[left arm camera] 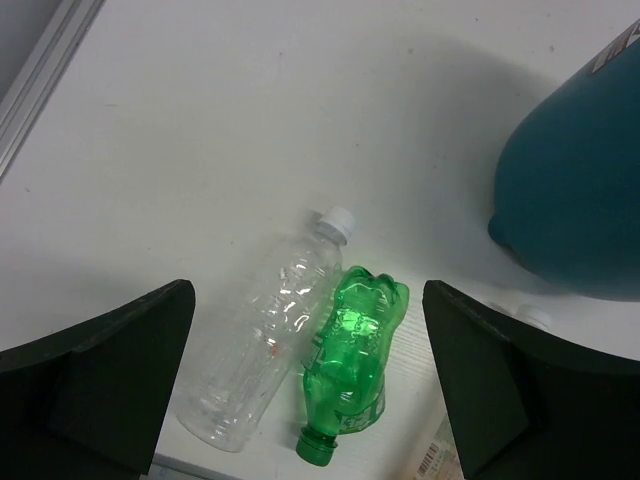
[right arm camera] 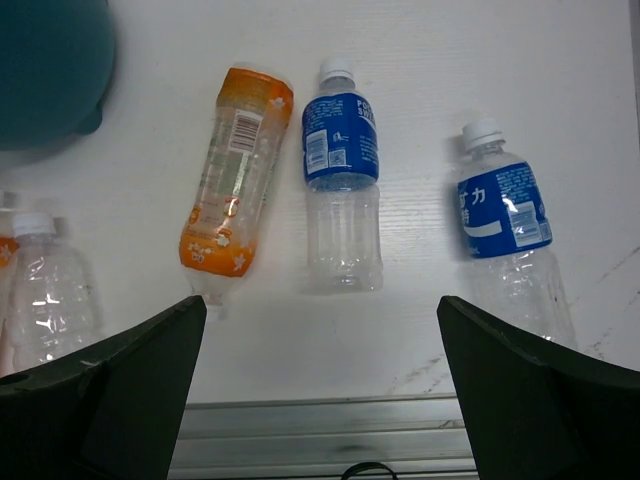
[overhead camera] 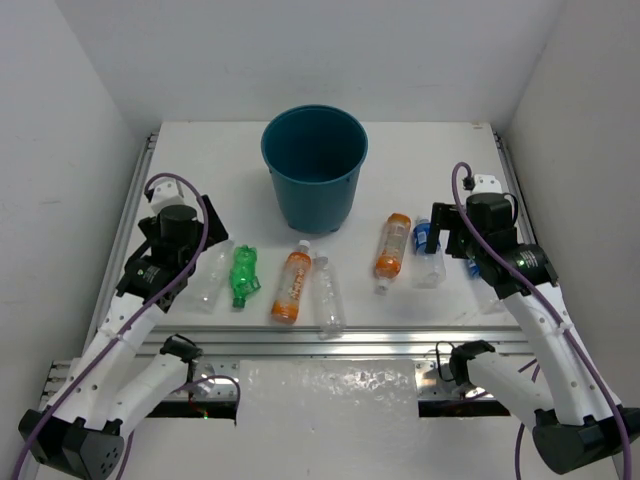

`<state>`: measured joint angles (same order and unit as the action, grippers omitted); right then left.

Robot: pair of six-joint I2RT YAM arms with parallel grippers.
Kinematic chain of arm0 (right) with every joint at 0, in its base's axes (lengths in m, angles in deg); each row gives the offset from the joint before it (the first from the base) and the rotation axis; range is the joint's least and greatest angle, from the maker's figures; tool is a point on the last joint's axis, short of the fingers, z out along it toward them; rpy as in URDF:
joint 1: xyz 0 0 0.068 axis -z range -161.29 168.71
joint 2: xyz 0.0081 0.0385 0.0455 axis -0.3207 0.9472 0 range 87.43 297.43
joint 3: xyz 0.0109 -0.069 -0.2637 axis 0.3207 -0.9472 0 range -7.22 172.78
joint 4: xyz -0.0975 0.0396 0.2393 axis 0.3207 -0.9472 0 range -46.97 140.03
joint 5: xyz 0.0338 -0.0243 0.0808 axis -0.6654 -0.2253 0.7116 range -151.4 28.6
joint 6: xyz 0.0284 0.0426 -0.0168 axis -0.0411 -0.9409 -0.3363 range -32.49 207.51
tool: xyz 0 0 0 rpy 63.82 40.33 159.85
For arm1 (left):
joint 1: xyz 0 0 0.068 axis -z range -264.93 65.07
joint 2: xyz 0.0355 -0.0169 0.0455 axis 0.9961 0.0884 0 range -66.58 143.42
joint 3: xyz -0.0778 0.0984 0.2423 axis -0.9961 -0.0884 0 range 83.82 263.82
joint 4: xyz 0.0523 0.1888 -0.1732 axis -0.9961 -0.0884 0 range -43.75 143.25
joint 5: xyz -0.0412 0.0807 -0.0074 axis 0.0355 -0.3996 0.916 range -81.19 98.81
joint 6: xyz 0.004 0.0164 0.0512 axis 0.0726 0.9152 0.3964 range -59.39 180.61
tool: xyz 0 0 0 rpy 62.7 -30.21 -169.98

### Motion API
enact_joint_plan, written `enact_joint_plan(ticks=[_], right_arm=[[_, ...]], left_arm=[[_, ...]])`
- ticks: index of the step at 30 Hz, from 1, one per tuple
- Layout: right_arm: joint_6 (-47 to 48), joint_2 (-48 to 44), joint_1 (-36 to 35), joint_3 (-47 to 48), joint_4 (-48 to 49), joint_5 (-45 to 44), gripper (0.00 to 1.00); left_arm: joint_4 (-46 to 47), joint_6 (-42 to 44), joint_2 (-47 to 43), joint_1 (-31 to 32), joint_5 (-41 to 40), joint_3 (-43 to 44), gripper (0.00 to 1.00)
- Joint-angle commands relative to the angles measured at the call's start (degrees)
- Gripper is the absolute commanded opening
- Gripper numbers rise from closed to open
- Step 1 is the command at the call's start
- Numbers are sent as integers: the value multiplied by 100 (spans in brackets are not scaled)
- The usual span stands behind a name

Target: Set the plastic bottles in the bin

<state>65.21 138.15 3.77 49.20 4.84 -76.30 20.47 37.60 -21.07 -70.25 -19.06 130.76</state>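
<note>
The robot's right gripper will move down onto the clear lower body of the blue-labelled bottle by the orange one, because it lies below that gripper, between its open fingers.
The dark teal bin stands upright at the back middle of the table. Several bottles lie in a row in front of it: a clear bottle, a green bottle, an orange bottle, a second clear bottle, a second orange bottle and a blue-labelled bottle. My left gripper is open and empty above the clear bottle and green bottle. My right gripper is open and empty above the blue-labelled bottle, between the orange bottle and another blue-labelled bottle.
An aluminium rail runs along the table's front edge and shows in the right wrist view. Another rail runs along the left edge. White walls close in the left, right and back. The bin's side is to the right of my left gripper.
</note>
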Motion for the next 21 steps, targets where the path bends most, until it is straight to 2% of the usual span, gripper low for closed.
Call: enact_joint_plan(ticks=[1, 6, 11, 15, 18, 21], right_arm=[[-19, 17, -9, 176, 177, -163, 99], [156, -27, -18, -324, 930, 391, 99], [244, 1069, 9, -97, 766, 13, 99], [358, 2482, 298, 97, 740, 231, 96], [402, 3082, 325, 106, 941, 268, 94], [402, 3453, 378, 132, 1021, -65, 92]], left_arm=[[131, -55, -60, 70, -104, 246, 96], [166, -38, -78, 70, -51, 228, 97], [245, 24, -113, 70, 151, 193, 97], [307, 77, -148, 70, 291, 158, 97], [316, 77, -175, 70, 283, 149, 97], [324, 86, -175, 70, 292, 149, 97]])
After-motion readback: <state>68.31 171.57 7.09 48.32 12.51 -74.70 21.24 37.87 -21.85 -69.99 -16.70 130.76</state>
